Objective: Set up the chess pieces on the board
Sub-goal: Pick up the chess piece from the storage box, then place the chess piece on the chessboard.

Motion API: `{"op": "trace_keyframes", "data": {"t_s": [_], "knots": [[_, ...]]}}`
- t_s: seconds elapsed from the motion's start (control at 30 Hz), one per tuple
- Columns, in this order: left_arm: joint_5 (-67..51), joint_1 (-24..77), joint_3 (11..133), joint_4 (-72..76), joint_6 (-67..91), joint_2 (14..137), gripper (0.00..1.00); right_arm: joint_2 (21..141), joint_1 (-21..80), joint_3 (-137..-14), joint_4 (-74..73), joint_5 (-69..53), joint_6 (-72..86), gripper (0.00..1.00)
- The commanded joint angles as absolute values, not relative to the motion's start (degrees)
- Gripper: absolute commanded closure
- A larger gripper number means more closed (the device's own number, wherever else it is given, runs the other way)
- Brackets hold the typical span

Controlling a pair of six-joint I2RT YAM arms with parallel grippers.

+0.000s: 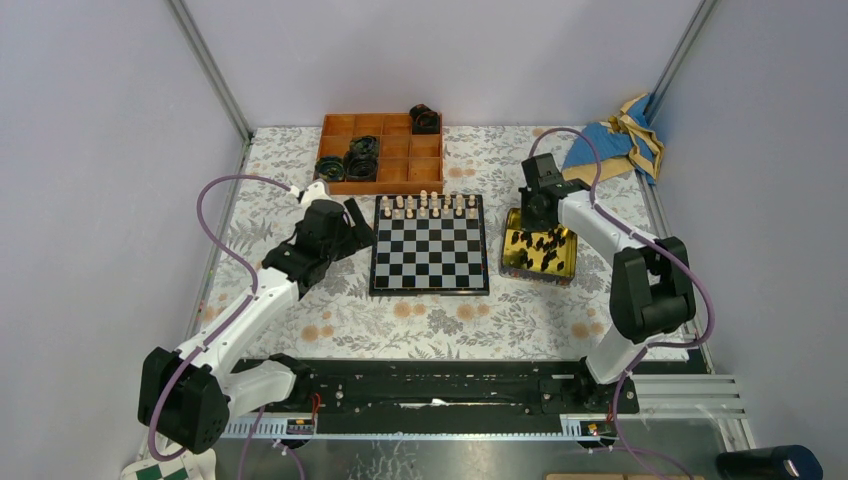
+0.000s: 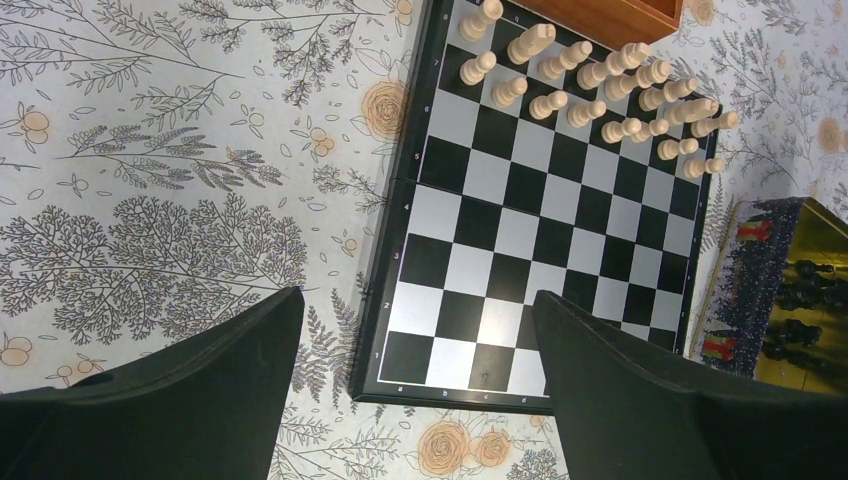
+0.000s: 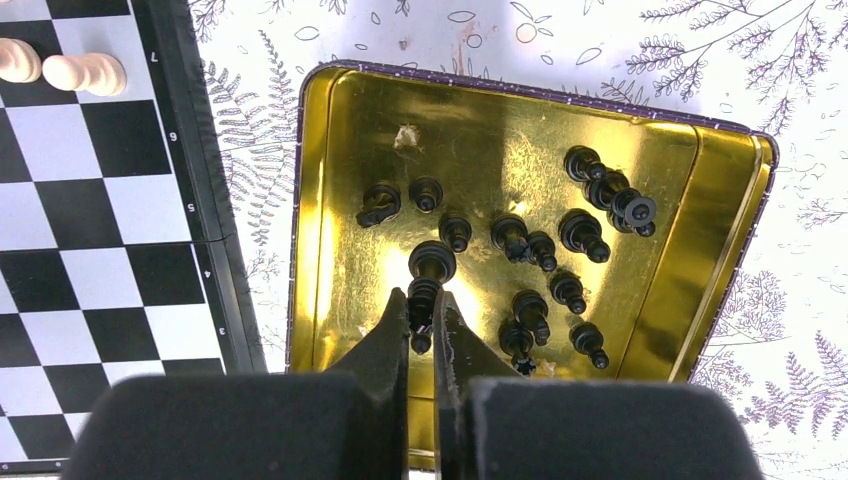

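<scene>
The board's nearest row is bare, so my right gripper should next move the black piece up, back, to the left in the top view and down onto the nearest row's middle (image 1: 422,282).
The board (image 1: 430,255) lies mid-table with cream chessmen (image 1: 428,206) on its two far rows; its near rows are bare. It also shows in the left wrist view (image 2: 545,215). Several black chess pieces (image 3: 560,235) lie in a gold tin (image 1: 540,255) right of the board. My right gripper (image 3: 421,312) is above the tin, shut on one black chess piece (image 3: 428,280) pinched between its fingertips. My left gripper (image 2: 420,350) is open and empty above the board's left edge.
An orange compartment tray (image 1: 382,152) holding black coiled rings (image 1: 360,158) stands behind the board. A blue and tan cloth (image 1: 612,148) lies at the far right. The tin's rim (image 3: 305,220) stands close to the board's right frame. A flowered cloth covers the table.
</scene>
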State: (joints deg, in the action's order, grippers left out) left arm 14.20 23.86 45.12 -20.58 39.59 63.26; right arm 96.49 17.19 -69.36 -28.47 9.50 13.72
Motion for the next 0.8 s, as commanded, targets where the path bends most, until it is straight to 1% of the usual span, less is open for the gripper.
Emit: {"op": "trace_keyframes", "data": {"t_s": [0.0,0.2,0.43,0.77], "knots": [[16.0,24.3,45.5,-19.3,39.8,62.1,0.08,92.8,18.6,-72.1,-30.3,8.7,12.8,1.00],[17.1,24.3,46.2,-20.1,39.0,61.7,0.08,91.9,23.5,-76.5,-33.6,8.9,12.8,1.00],[17.2,24.3,45.7,-21.0,39.4,59.9,0.08,92.1,31.8,-79.5,-37.3,9.5,14.7,1.00],[16.8,24.3,44.6,-21.7,40.0,57.5,0.08,96.8,44.8,-82.6,-39.4,9.6,18.1,1.00]]}}
